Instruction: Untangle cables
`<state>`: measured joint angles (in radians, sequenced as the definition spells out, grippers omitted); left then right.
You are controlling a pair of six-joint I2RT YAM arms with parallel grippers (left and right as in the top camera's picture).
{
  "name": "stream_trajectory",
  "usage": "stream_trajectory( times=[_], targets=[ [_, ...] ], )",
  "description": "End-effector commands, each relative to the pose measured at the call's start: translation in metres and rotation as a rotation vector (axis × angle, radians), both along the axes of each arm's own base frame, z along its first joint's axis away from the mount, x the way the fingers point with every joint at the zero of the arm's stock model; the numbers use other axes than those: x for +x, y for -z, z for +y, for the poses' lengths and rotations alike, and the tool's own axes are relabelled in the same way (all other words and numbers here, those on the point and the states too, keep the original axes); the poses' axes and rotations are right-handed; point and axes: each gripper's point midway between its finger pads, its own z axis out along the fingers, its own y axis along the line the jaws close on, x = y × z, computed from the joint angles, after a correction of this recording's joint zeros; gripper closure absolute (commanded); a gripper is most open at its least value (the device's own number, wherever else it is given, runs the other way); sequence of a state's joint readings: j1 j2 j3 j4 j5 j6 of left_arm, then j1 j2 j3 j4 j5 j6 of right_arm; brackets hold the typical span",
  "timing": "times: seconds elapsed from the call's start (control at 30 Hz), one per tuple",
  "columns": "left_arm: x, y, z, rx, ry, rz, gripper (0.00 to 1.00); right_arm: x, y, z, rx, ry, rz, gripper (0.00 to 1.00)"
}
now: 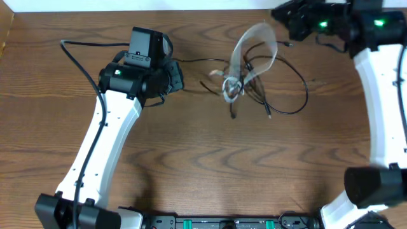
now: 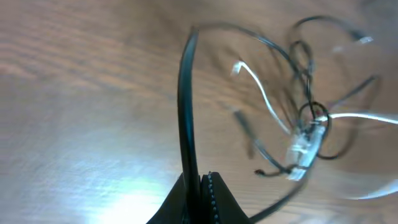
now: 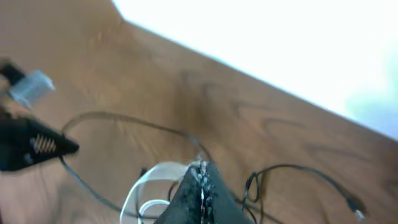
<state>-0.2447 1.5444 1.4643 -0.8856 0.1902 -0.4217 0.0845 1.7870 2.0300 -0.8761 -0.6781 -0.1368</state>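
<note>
My right gripper moves back from the far edge of the table and tips toward the tangle (image 1: 241, 79) (image 3: 160, 202) next, then opens with nothing in it, as the white cable is already dropping toward the table.
The cables (image 1: 254, 83) lie in a tangle at mid-table, with thin black loops spreading right and a knot (image 1: 231, 86) where the white cable bunches. My left gripper (image 1: 180, 75) is left of the knot, shut on a black cable (image 2: 185, 106). That cable arcs away from the fingers and curves into the knot (image 2: 308, 134). My right gripper (image 1: 275, 18) hangs at the far right of the tangle, shut on nothing, and the white cable (image 1: 254, 44), whose loop (image 3: 146, 183) rises blurred from the knot, is dropping away from the fingertips (image 3: 200, 169).
The wooden table's far edge (image 3: 249, 70) runs just behind the right gripper, with a white surface beyond it. The left arm's own thick black wire (image 1: 76, 52) trails at the back left. Both arm bases (image 1: 375, 184) stand along the near edge.
</note>
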Motion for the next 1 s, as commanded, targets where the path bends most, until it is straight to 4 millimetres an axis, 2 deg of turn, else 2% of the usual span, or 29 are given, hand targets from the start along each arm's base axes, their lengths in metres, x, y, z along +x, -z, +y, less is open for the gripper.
stream_trajectory(
  times=[0.0, 0.13, 0.23, 0.33, 0.4, 0.43, 0.53, 0.57, 0.67, 0.7, 0.77, 0.8, 0.97],
  targets=[
    [0.004, 0.013, 0.018, 0.094, -0.05, 0.03, 0.92, -0.013, -0.048, -0.013, 0.075, 0.134, -0.038, 0.99],
    [0.002, 0.026, 0.027, 0.154, -0.068, 0.071, 0.91, -0.013, -0.064, -0.035, 0.074, 0.301, -0.054, 0.99],
    [0.0, 0.03, 0.028, 0.163, -0.067, 0.09, 0.85, -0.017, -0.055, -0.037, 0.061, 0.308, -0.017, 0.99],
    [0.001, 0.03, 0.028, 0.163, -0.064, 0.083, 0.84, -0.019, -0.02, -0.033, 0.026, 0.3, 0.117, 0.99],
    [0.003, 0.028, 0.027, 0.171, -0.039, 0.07, 0.83, -0.019, -0.004, -0.029, 0.01, 0.286, 0.17, 0.94],
    [0.004, 0.025, 0.027, 0.173, -0.03, 0.056, 0.83, -0.02, 0.012, -0.022, -0.014, 0.253, 0.211, 0.88],
    [0.006, 0.004, 0.026, 0.169, -0.008, -0.004, 0.83, -0.021, 0.037, -0.008, -0.053, 0.194, 0.274, 0.75],
    [0.007, -0.011, 0.025, 0.155, -0.007, -0.044, 0.83, -0.021, 0.049, -0.002, -0.073, 0.172, 0.304, 0.7],
    [0.008, -0.045, 0.018, 0.101, 0.004, -0.135, 0.83, -0.021, 0.069, 0.011, -0.1, 0.13, 0.347, 0.67],
    [0.007, -0.062, 0.015, 0.069, 0.013, -0.184, 0.83, -0.022, 0.078, 0.017, -0.114, 0.109, 0.363, 0.66],
    [0.005, -0.081, 0.01, 0.03, 0.025, -0.245, 0.84, -0.022, 0.09, 0.026, -0.128, 0.087, 0.391, 0.62],
    [0.002, -0.098, 0.008, -0.002, 0.024, -0.3, 0.84, -0.024, 0.1, 0.034, -0.148, 0.057, 0.407, 0.6],
    [-0.004, -0.123, 0.009, -0.035, 0.004, -0.374, 0.89, -0.022, 0.136, 0.052, -0.186, 0.002, 0.475, 0.57]
  ],
)
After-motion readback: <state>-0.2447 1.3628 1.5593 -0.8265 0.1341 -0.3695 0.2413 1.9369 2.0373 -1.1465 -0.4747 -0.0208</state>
